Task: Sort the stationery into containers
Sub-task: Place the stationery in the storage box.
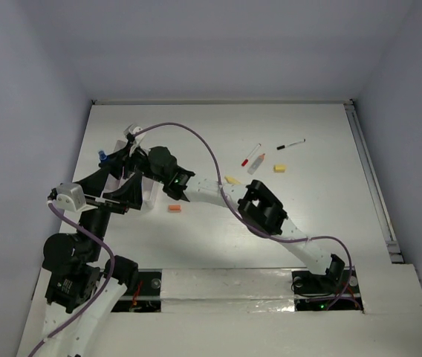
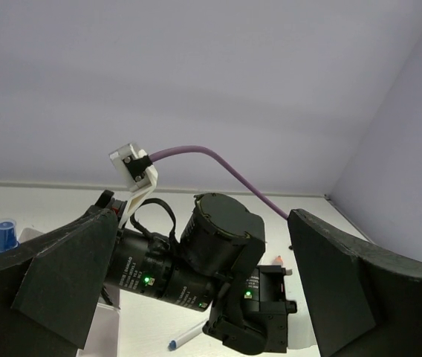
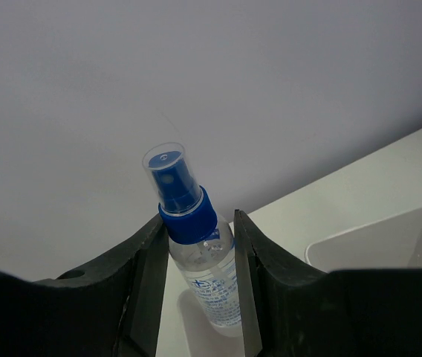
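Note:
I should next bring my right gripper down toward the white container (image 1: 151, 196), and then let go of the spray bottle into the container's section.
A clear spray bottle with a blue cap (image 3: 196, 245) stands upright between the fingers of my right gripper (image 3: 200, 256), which is shut on it, its base over a compartment of the white container (image 3: 374, 242). From above, that gripper (image 1: 118, 160) is at the left of the table with the blue cap (image 1: 101, 156) just showing. My left gripper (image 1: 125, 191) hangs open beside it, over the container (image 1: 151, 196). Its wrist view shows wide-apart fingers (image 2: 55, 282), nothing held, and the right arm's wrist between them. Loose stationery: an orange bit (image 1: 174, 208), yellow bits (image 1: 232, 180), pens (image 1: 290, 143).
A red-capped pen (image 1: 250, 154), a small tube (image 1: 256, 163) and another yellow bit (image 1: 279, 168) lie at the back right. A blue-capped pen (image 2: 192, 335) lies on the table under the right arm. A purple cable (image 1: 196, 141) arcs above. Walls enclose the table.

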### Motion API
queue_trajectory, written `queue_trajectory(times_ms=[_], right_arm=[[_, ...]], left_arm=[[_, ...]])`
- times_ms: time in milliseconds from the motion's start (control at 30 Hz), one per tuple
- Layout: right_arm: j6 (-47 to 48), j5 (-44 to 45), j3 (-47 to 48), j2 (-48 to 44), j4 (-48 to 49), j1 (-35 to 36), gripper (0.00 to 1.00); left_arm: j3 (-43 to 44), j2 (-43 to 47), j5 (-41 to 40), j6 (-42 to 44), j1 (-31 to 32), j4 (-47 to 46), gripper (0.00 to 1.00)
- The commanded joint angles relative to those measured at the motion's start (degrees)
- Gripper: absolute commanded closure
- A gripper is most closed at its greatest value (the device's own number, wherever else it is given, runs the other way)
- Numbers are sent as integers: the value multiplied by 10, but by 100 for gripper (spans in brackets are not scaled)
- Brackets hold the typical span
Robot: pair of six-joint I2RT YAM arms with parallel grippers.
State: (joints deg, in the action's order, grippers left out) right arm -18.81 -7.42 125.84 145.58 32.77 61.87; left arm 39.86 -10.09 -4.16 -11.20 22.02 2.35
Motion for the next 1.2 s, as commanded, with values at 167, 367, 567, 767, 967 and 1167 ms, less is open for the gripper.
queue_trajectory(times_ms=[167,367,567,767,967,1167], right_arm=[[-12,22,-2,14,45,7,74],[-5,20,-4,7,40,7,63],[3,28,-38,-21,52,7,44],[20,24,-56,-58,31,7,36],[39,71,-241,-205,48,7,40],[28,175,-442,-349,-81,-11,84]], left_arm=[[-3,5,6,0,4,-35,1],[-3,1,9,0,4,-36,1],[-2,-7,7,0,4,-33,1],[1,-22,15,0,4,-28,1],[0,-14,13,2,4,-26,1],[0,-1,14,1,4,-24,1]])
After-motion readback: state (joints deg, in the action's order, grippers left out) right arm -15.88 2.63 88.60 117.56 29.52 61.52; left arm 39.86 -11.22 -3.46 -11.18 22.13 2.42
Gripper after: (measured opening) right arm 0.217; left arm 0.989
